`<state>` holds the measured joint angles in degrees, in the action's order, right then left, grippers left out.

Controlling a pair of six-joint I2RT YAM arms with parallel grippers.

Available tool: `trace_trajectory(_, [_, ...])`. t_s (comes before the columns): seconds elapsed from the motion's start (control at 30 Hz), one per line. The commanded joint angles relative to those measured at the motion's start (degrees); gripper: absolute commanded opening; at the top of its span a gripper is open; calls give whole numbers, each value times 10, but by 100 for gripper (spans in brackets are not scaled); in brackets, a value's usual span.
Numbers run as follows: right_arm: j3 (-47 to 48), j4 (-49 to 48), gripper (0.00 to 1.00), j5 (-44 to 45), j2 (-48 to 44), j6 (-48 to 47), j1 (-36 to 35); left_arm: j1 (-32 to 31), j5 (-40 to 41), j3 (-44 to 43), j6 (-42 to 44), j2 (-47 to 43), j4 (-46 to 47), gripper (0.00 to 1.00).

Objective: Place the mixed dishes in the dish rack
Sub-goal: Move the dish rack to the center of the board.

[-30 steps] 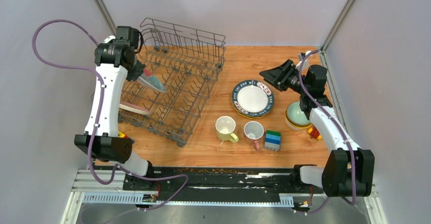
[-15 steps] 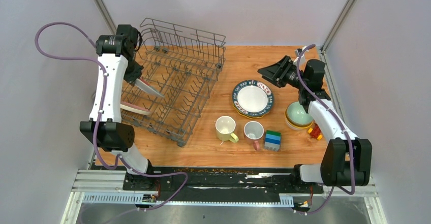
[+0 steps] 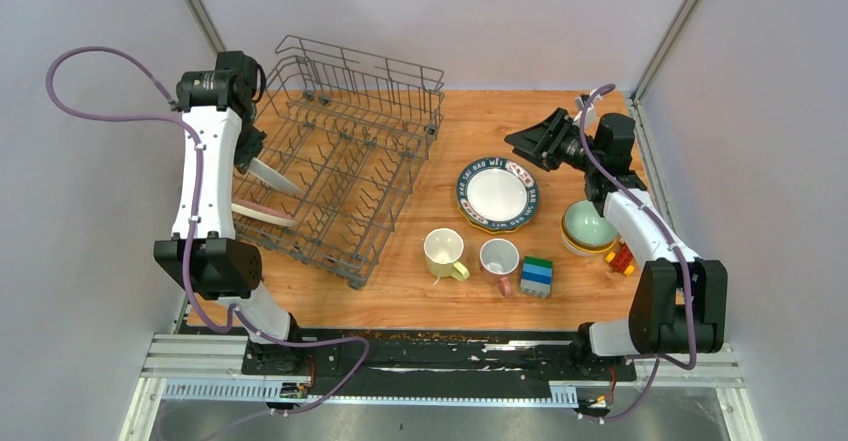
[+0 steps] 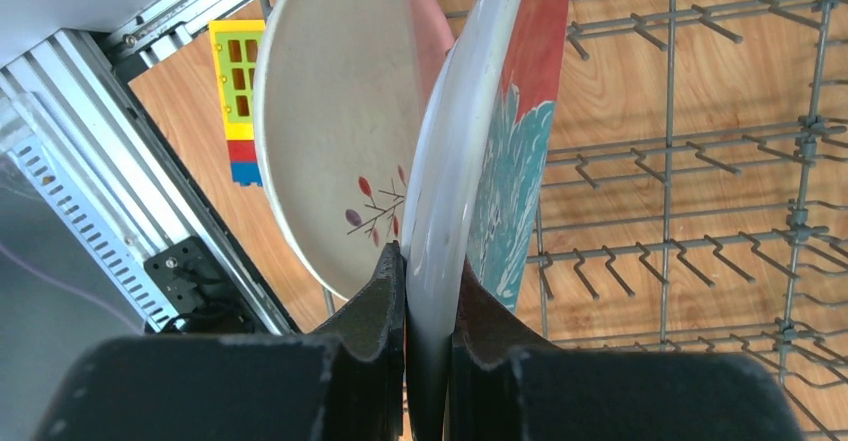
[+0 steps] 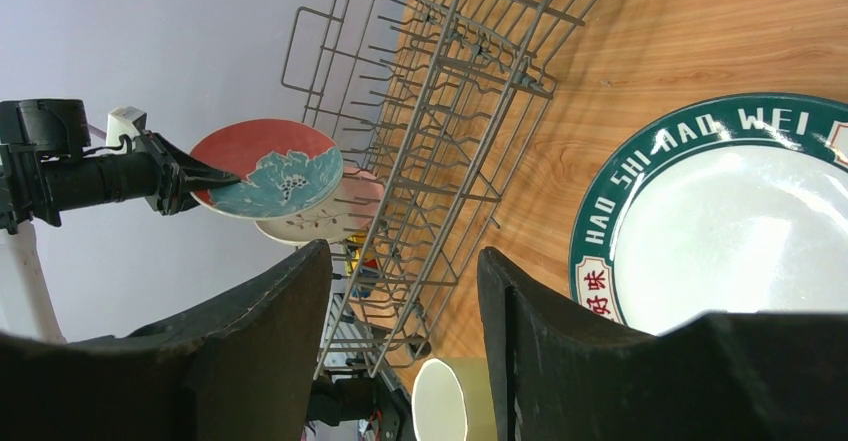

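Observation:
The left gripper will next lower the flowered plate until it sits between the empty rack wires below, beside the leaning white-pink plate, and let go of the flowered plate's rim.
My left gripper (image 3: 250, 153) (image 4: 430, 261) is shut on the rim of a red and teal flowered plate (image 3: 275, 178) (image 4: 500, 151). It holds the plate on edge over the left side of the grey wire dish rack (image 3: 360, 66). Just beside it, a white-pink plate (image 3: 262, 213) (image 4: 340, 131) with a twig motif leans in the rack. My right gripper (image 3: 525, 141) (image 5: 405, 271) hangs open and empty above the back right of the table, apart from the patterned-rim plate (image 3: 497, 194) (image 5: 720, 231). A pale yellow mug (image 3: 443, 252) and a white pink-handled mug (image 3: 499, 259) stand in front.
Stacked pale green and yellow-orange bowls (image 3: 585, 229) sit at the right edge with small toy bricks (image 3: 618, 259) beside them. Green-blue stacked blocks (image 3: 537, 276) stand right of the mugs. A yellow toy block (image 4: 238, 91) lies outside the rack's left side. Grey walls enclose the table.
The left arm has carried the flowered plate leftward across the rack, closer to the white-pink plate. The right gripper has shifted slightly left, still open.

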<state>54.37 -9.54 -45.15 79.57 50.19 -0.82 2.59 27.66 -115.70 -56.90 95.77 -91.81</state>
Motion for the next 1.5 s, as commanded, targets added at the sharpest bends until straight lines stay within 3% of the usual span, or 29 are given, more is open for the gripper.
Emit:
trace_trajectory(0.0, [26, -27, 56, -15, 5, -8, 2, 11, 57, 2, -7, -21, -33, 0])
trace_trajectory(0.53, [21, -42, 56, -21, 17, -2, 2, 13, 111, -1, -4, 34, -32, 0])
trace_trajectory(1.33, [20, -61, 56, -43, 33, 0, 29, 13, 106, 77, -11, 98, 18, 0])
trace_trajectory(1.47, [18, -63, 56, -45, 34, 1, 31, 13, 97, 85, -3, 107, 29, 4])
